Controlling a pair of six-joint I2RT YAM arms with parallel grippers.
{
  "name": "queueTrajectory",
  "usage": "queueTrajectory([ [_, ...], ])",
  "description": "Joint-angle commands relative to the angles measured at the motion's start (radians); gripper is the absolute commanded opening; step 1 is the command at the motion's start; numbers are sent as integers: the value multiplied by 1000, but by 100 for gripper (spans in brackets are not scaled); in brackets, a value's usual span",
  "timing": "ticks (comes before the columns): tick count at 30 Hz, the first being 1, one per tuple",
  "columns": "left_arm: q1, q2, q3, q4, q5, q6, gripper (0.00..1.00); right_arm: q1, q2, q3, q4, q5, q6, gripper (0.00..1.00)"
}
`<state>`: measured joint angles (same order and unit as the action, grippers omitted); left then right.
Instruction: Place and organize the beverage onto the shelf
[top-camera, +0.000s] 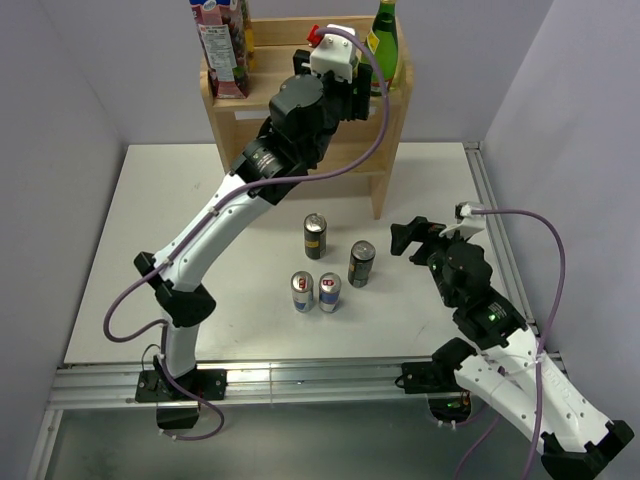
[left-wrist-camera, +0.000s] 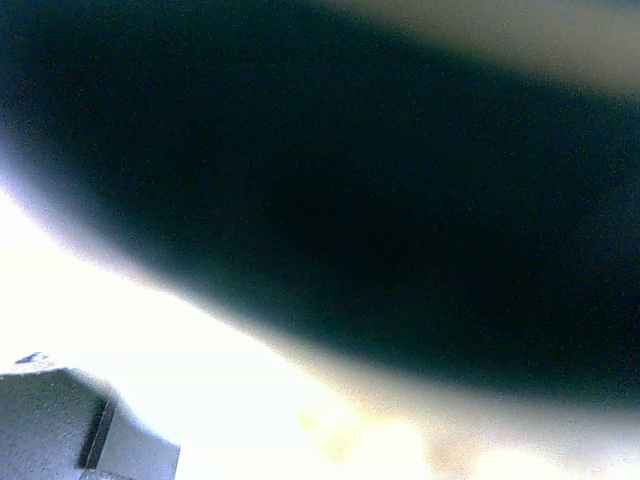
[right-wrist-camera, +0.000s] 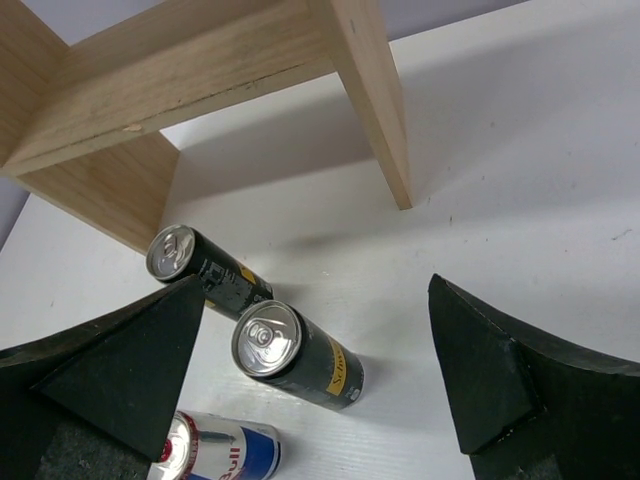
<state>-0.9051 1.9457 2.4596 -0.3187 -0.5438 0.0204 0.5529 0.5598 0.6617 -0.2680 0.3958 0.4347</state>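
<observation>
My left gripper will release left in the top view, at the open middle of the shelf's top level, as the green bottle (top-camera: 385, 35) crowds it.
The light wood shelf (top-camera: 232, 118) stands at the back of the table. My left gripper (top-camera: 366, 88) reaches over its top tier, right beside a green bottle (top-camera: 385, 35) standing at the right end. The left wrist view is mostly filled by a dark blurred surface, so only part of one jaw shows at the lower left. Two black cans (top-camera: 315, 236) (top-camera: 361, 263) and two silver-blue cans (top-camera: 302, 292) (top-camera: 329, 292) stand on the table. My right gripper (top-camera: 412, 236) is open and empty, just right of the cans. In the right wrist view (right-wrist-camera: 316, 283) it faces the near black can (right-wrist-camera: 300, 355).
A red-pink juice carton (top-camera: 222, 45) stands on the left of the shelf's top tier. A small red item (top-camera: 314, 36) is partly hidden behind my left wrist. The shelf's side panel (right-wrist-camera: 372, 95) shows beyond the cans. Grey walls close in the table (top-camera: 150, 250).
</observation>
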Motion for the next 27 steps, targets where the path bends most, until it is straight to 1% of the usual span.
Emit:
queueTrajectory([
  [1, 46, -8, 84, 210, 42, -11, 0, 2, -14, -7, 4, 3, 15, 100],
  [2, 58, -7, 85, 211, 56, -66, 0, 4, -14, -10, 4, 2, 16, 100],
  [5, 113, 4, 84, 224, 87, -95, 0, 2, -21, -20, 1, -5, 25, 100],
  [20, 205, 42, 78, 233, 186, -162, 0, 2, 2, -39, 0, 0, 29, 100],
  [27, 210, 52, 79, 236, 205, -148, 1, 2, 32, -43, 23, -8, 32, 100],
])
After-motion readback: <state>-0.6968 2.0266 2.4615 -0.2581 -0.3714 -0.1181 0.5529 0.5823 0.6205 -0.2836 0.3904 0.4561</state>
